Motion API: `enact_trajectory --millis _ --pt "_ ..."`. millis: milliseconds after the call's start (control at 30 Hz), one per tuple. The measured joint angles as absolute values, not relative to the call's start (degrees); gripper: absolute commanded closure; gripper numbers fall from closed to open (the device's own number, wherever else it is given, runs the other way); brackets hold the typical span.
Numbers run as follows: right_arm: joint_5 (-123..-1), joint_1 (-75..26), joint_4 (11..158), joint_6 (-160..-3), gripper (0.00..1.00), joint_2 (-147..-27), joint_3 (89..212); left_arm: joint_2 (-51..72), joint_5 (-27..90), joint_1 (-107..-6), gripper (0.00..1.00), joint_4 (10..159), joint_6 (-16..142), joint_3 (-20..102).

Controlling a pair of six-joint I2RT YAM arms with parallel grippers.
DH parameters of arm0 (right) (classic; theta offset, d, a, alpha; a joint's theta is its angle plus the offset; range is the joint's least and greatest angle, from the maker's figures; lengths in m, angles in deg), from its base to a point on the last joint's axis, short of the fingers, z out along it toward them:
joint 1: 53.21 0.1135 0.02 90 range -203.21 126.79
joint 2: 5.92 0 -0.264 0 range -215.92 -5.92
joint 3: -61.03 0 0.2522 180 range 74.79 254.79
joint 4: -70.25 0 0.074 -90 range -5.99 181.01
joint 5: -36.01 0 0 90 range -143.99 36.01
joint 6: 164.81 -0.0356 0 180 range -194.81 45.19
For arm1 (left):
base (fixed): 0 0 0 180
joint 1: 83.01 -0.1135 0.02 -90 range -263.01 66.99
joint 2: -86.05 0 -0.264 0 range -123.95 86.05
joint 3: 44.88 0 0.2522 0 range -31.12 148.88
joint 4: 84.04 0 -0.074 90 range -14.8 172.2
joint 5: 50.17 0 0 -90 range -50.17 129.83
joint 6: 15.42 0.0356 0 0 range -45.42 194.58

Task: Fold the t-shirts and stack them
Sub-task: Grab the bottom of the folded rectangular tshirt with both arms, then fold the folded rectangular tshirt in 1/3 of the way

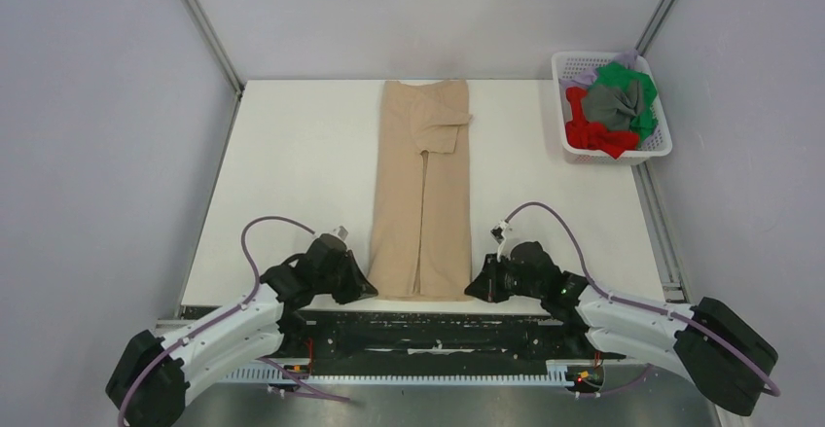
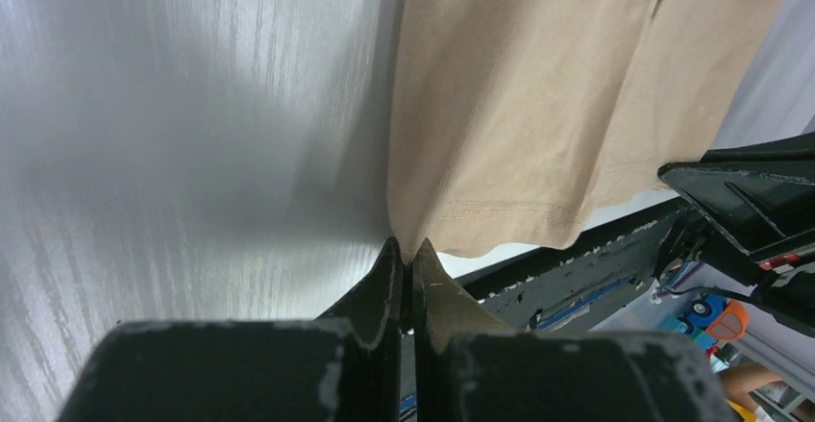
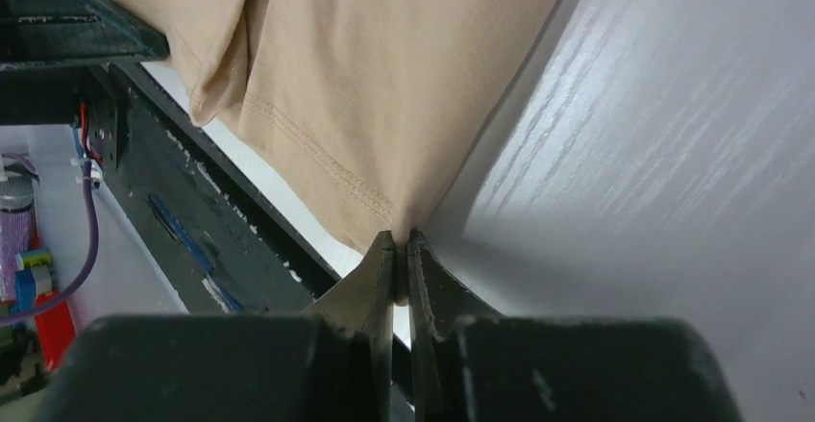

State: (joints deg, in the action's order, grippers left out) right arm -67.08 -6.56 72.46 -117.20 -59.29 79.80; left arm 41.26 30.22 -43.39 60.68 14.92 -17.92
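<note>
My right gripper should next lift outward over the folded beige t-shirt and let go of its hem corner on the t-shirt's edge by the sleeve (image 1: 461, 159), because that place is outward of my gripper.
The beige t-shirt (image 1: 423, 189) lies on the table as a long narrow strip, both sides folded in, one sleeve lying across it near the far end. My left gripper (image 1: 371, 289) is shut on its near left hem corner; the wrist view shows the cloth (image 2: 519, 105) pinched at the fingertips (image 2: 411, 249). My right gripper (image 1: 471, 291) is shut on the near right hem corner; its wrist view shows the cloth (image 3: 375, 76) caught between the tips (image 3: 402, 239). Red, green, grey and lavender t-shirts (image 1: 611, 108) are bunched in the basket.
The white mesh basket (image 1: 566, 141) stands at the far right corner of the white table (image 1: 292, 174). The black front rail (image 1: 438, 330) runs along the near edge between the arm bases. Grey walls enclose the table on three sides.
</note>
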Motion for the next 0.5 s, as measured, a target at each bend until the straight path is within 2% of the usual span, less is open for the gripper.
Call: enact_trajectory --millis 200,333,500 --pt "-67.3 -4.6 73.0 -116.5 0.95 -57.3 79.8 45.8 29.7 -43.4 0.98 56.8 14.9 -17.7" --pt "-66.9 -4.5 74.5 -115.2 0.99 -57.1 80.7 45.3 29.1 -43.4 0.98 55.5 15.1 -14.9" --pt "-64.6 -4.6 76.4 -113.0 0.99 -56.9 85.0 41.5 29.4 -43.4 0.98 55.4 16.1 -9.3"
